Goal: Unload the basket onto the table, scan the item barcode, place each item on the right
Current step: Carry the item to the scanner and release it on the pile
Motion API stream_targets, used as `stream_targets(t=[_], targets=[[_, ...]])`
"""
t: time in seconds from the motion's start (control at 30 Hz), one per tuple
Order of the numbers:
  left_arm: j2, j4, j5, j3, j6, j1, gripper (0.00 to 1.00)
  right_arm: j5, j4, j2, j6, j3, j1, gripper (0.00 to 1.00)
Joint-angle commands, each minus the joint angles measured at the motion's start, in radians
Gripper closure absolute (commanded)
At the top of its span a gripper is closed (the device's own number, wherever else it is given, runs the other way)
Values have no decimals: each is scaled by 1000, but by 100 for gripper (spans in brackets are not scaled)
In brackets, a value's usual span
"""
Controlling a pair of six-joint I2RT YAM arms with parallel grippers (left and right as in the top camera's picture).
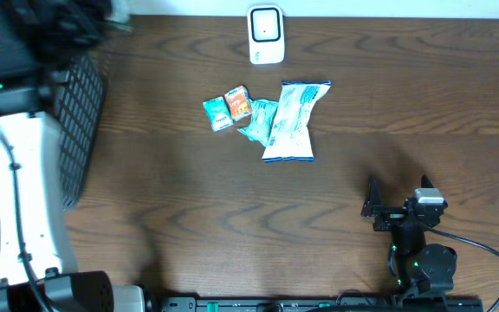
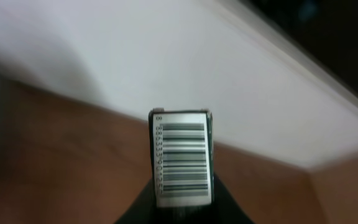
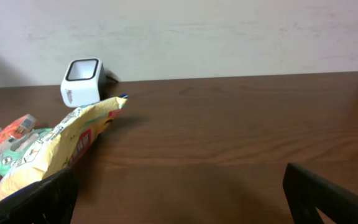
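The left gripper lowers beside the snack bag's far end [image 1: 270, 79] next to release the item, since that spot lies below it, to its right in the overhead view.
In the left wrist view a small dark item with a white barcode label [image 2: 180, 158] stands upright between the dark fingers of my left gripper [image 2: 180, 210], which is shut on it. The barcode faces the camera, with a pale wall behind it. The white scanner [image 1: 265, 35] stands at the table's far edge and also shows in the right wrist view as the scanner [image 3: 82, 81]. My right gripper [image 1: 383, 208] rests low at the front right, and the right wrist view shows this gripper [image 3: 182, 190] open and empty. The left arm [image 1: 24, 191] rises at the far left, blurred at its top.
A long white and blue snack bag [image 1: 294, 121] lies mid-table beside two teal packets [image 1: 217, 113] and an orange packet [image 1: 237, 101]. A grey plastic basket [image 1: 81, 121] stands at the left edge under the left arm.
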Motion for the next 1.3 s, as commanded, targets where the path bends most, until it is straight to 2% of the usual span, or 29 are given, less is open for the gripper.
stream_targets(t=[0.0, 0.13, 0.2, 0.47, 0.57, 0.73, 0.77, 0.87, 0.93, 0.97, 1.1, 1.27], targets=[[40, -75, -100, 12, -19, -173, 92, 1, -3, -2, -8, -2, -9, 1], [119, -135, -347, 8, -19, -332, 92, 1, -3, -2, -8, -2, -9, 1], [176, -142, -421, 8, -19, -399, 92, 1, -3, -2, -8, -2, -9, 1], [443, 29, -431, 8, -46, -555, 92, 1, -3, -2, -8, -2, -9, 1], [525, 93, -428, 8, -91, -586, 85, 1, -4, -2, -8, -2, -9, 1], [580, 134, -422, 8, -155, -614, 83, 1, -3, -2, -8, -2, -9, 1], [583, 134, -421, 8, -157, -625, 53, 1, -3, -2, -8, -2, -9, 1], [581, 125, -419, 8, -157, -625, 50, 1, -3, -2, -8, -2, -9, 1], [571, 113, -419, 8, -153, -623, 34, 1, -3, -2, -8, -2, -9, 1], [560, 103, -419, 8, -138, -622, 23, 1, -3, -2, -8, -2, -9, 1], [481, 29, -421, 8, 5, -620, 17, 1, -3, -2, -8, -2, -9, 1], [340, -132, -521, 8, 24, -594, 17, 1, -3, -2, -8, -2, -9, 1]])
